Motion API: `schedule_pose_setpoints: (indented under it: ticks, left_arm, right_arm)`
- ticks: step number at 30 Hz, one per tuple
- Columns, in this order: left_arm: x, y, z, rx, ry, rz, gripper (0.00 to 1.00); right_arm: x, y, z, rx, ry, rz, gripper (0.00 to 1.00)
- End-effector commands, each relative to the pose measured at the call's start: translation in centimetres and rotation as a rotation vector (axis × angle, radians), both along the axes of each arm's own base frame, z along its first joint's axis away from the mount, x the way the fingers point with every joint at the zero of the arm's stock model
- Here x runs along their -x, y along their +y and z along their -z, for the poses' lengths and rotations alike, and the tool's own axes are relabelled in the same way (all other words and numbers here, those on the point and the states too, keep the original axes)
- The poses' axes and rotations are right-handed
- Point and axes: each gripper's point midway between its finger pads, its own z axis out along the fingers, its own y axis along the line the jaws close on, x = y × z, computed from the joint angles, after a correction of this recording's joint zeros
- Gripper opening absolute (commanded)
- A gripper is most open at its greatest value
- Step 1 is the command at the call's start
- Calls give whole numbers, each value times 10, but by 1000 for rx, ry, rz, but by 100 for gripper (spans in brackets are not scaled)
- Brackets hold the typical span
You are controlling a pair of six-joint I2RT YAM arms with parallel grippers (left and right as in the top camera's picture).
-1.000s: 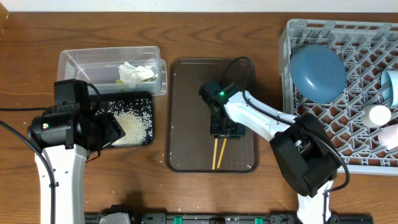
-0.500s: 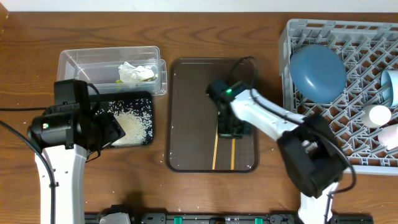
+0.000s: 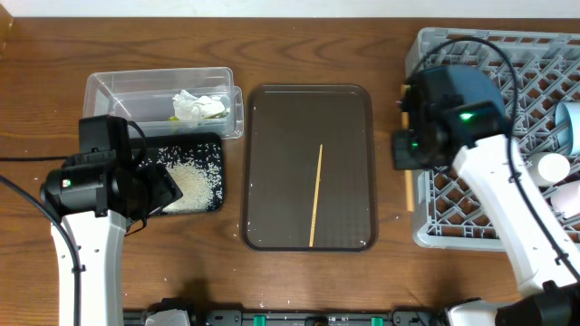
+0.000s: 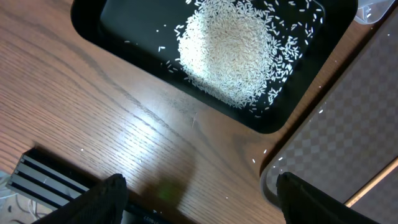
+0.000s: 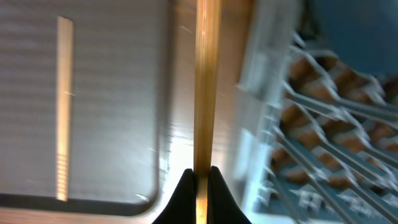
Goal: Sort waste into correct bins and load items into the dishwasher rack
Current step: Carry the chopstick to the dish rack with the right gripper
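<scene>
The right gripper moves to the right in the overhead view and down next, just inside the rack's tray-side, since the chopstick hangs outside it.
My right gripper is shut on one wooden chopstick, held between the brown tray and the grey dishwasher rack; the right wrist view shows the jaws pinching that chopstick. The other chopstick lies on the brown tray. The rack holds the dark blue plate, light blue bowl, cream cup and pink cup. My left gripper is open and empty above the table beside the black tray, which holds rice. The clear tub holds the tissue and wrapper.
The brown serving tray lies in the middle between the bins and the rack. A narrow strip of bare wood separates the tray's right edge from the rack's left wall. The table's front edge runs along the bottom of the overhead view.
My right gripper has lifted one chopstick off the brown tray and carried it right to the rack's left edge. The other chopstick stays on the tray. The left arm has not moved.
</scene>
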Motion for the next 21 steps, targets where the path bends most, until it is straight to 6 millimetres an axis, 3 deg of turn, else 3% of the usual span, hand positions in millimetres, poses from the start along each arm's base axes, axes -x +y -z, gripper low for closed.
schedule_pose_setpoints:
  ticks: [1, 4, 8, 16, 21]
  left_arm:
    - [1, 3, 1, -5, 9, -17, 80]
    - [1, 3, 1, -5, 9, -17, 80]
    - [1, 3, 1, -5, 9, -17, 80]
    - [1, 3, 1, -5, 9, -17, 80]
    - [1, 3, 1, -4, 9, -16, 80]
  right_arm:
    - [3, -34, 13, 83, 56, -3, 1]
    - [8, -53, 25, 96, 93, 52, 1]
    - [10, -64, 40, 98, 116, 86, 1]
    - [4, -64, 69, 93, 88, 80, 1]
    - [-7, -64, 71, 87, 43, 83, 2]
